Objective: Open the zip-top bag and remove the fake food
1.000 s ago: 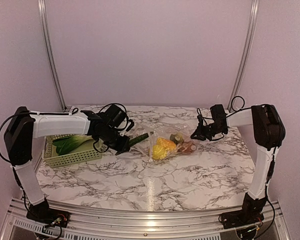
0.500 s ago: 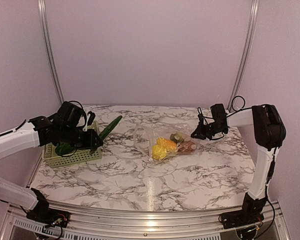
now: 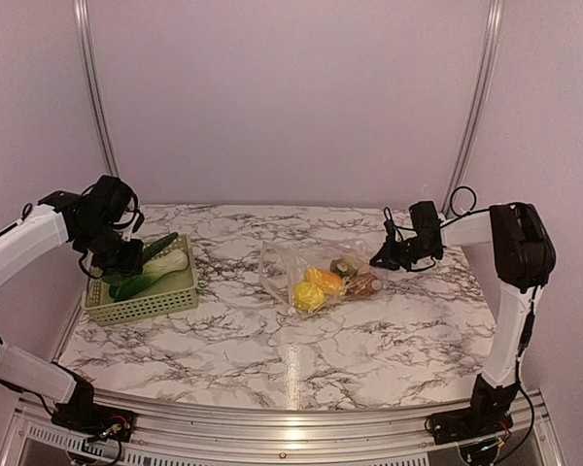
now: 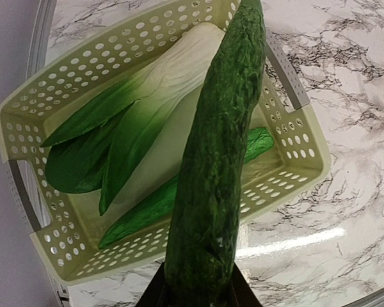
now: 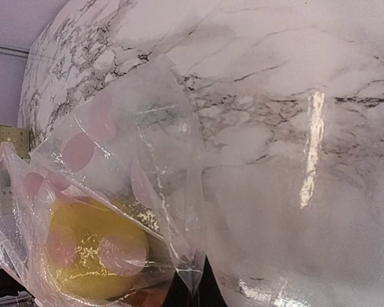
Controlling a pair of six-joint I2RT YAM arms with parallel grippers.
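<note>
The left gripper turns and lowers the cucumber onto the bare bottom of the basket between the leafy vegetable (image 4: 153,109) and the other green piece next, then opens.
The clear zip-top bag (image 3: 306,267) lies on the marble table, holding yellow pieces (image 3: 313,287), a brown piece (image 3: 365,284) and a small green piece (image 3: 345,264). My right gripper (image 3: 379,260) is shut on the bag's right edge; its wrist view shows the crinkly bag (image 5: 134,147) pinched between the fingertips and a yellow piece (image 5: 89,249) inside. My left gripper (image 3: 126,257) is shut on a long dark green toy cucumber (image 4: 217,160) and holds it over the pale green basket (image 4: 294,96). The green-and-white leafy vegetable (image 4: 153,109) lies in the basket.
The basket (image 3: 165,303) stands at the table's left edge, near the metal frame post (image 3: 97,107). The bag's open mouth faces left toward the basket. The purple back wall stands close behind the table.
My left arm has swung left from the bag's mouth to over the basket, carrying the cucumber with it. The right gripper has kept its hold on the bag.
</note>
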